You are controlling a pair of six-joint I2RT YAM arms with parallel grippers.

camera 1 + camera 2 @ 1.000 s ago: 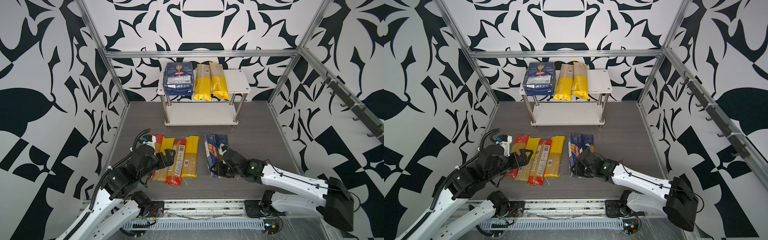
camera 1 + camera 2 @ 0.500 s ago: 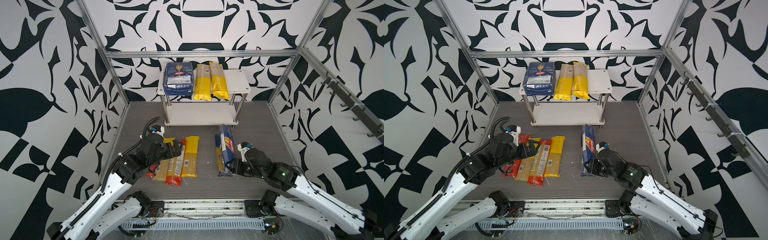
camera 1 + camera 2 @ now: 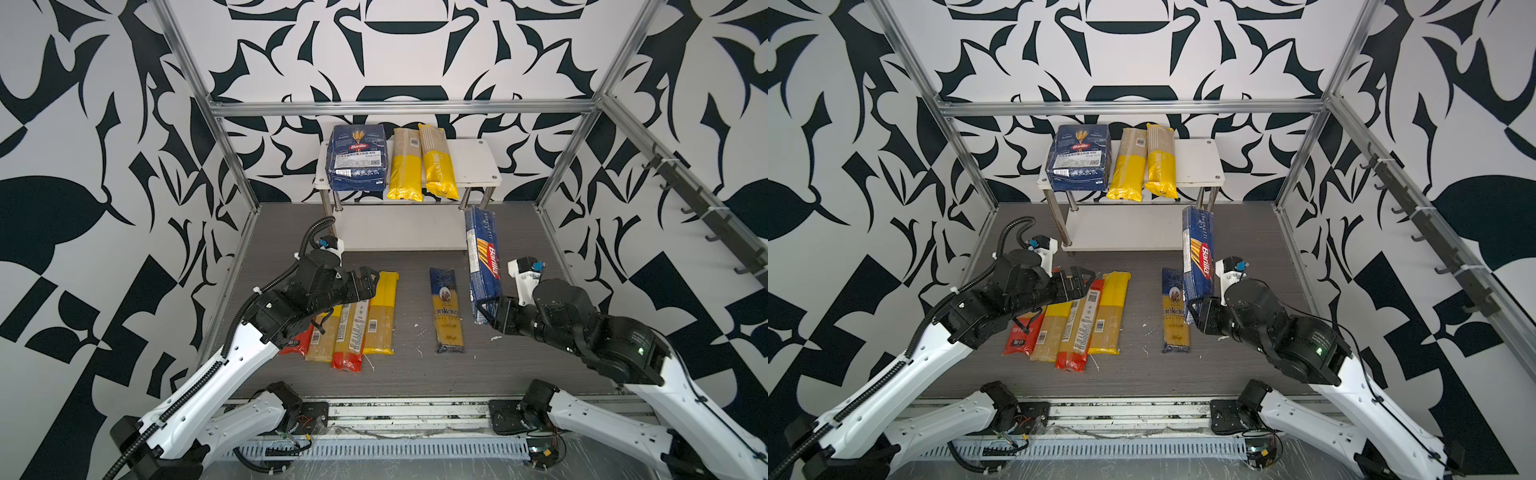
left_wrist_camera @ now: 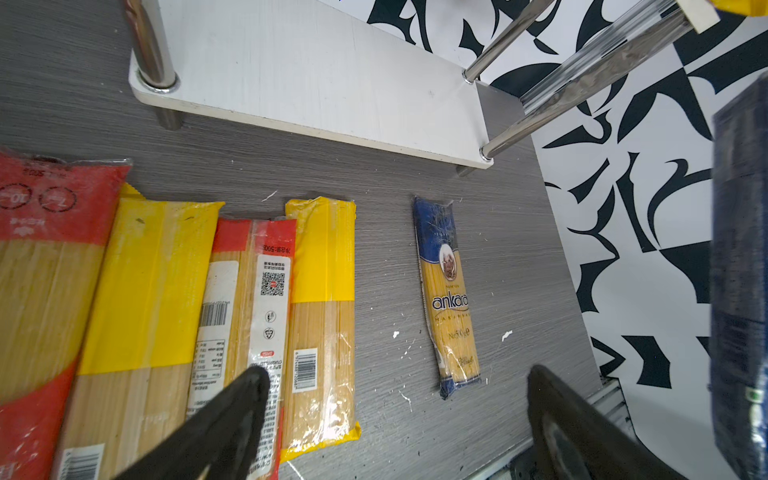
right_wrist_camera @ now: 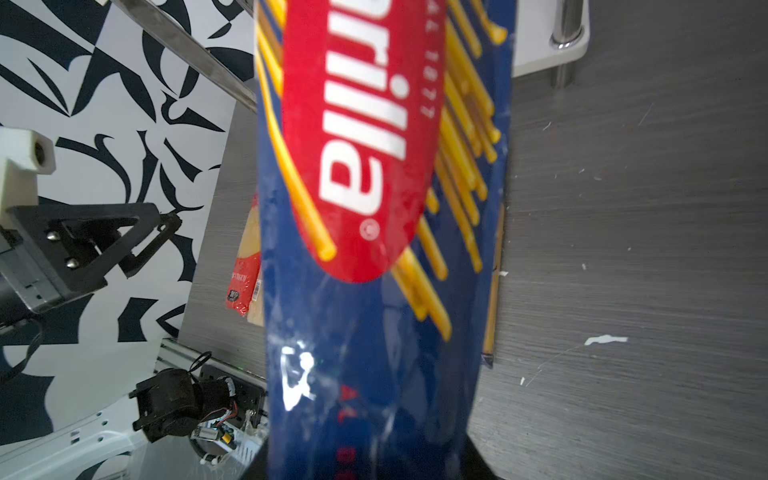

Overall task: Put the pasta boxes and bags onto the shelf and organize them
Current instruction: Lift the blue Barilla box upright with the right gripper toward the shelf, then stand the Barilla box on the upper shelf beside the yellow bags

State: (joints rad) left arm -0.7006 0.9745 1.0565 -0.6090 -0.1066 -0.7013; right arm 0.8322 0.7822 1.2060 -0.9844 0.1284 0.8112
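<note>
My right gripper will go up and outward to release the box on the top board's bare end (image 3: 475, 162). That end has room and is above and outward of the gripper.
My right gripper (image 3: 488, 309) (image 3: 1200, 313) (image 5: 368, 469) is shut on the near end of the long narrow Barilla spaghetti box (image 3: 482, 257) (image 3: 1198, 253) (image 5: 374, 208). The box hangs above the table, its far end pointing at the shelf (image 3: 473, 166) (image 3: 1196, 162) (image 4: 332, 83). On the top board lie the wide Barilla pack (image 3: 357, 160) and two yellow bags (image 3: 405, 166). Several red and yellow bags (image 3: 353, 324) (image 4: 158, 291) lie in a row on the table, the blue-topped ankara bag (image 3: 446, 316) (image 4: 449, 299) apart from them. My left gripper (image 3: 370, 282) (image 4: 395, 415) hovers open over the row.
Aluminium frame rails (image 3: 232, 158) box in the table on three sides. A rack of dark hooks (image 3: 706, 208) lines the right wall. The lower shelf board (image 3: 399, 232) is bare. Both arm bases sit on the front rail (image 3: 399, 411). White crumbs dot the table.
The right arm has lifted the spaghetti box off the table and swung it right and toward the shelf. The left arm has moved back along the bag row, still open.
</note>
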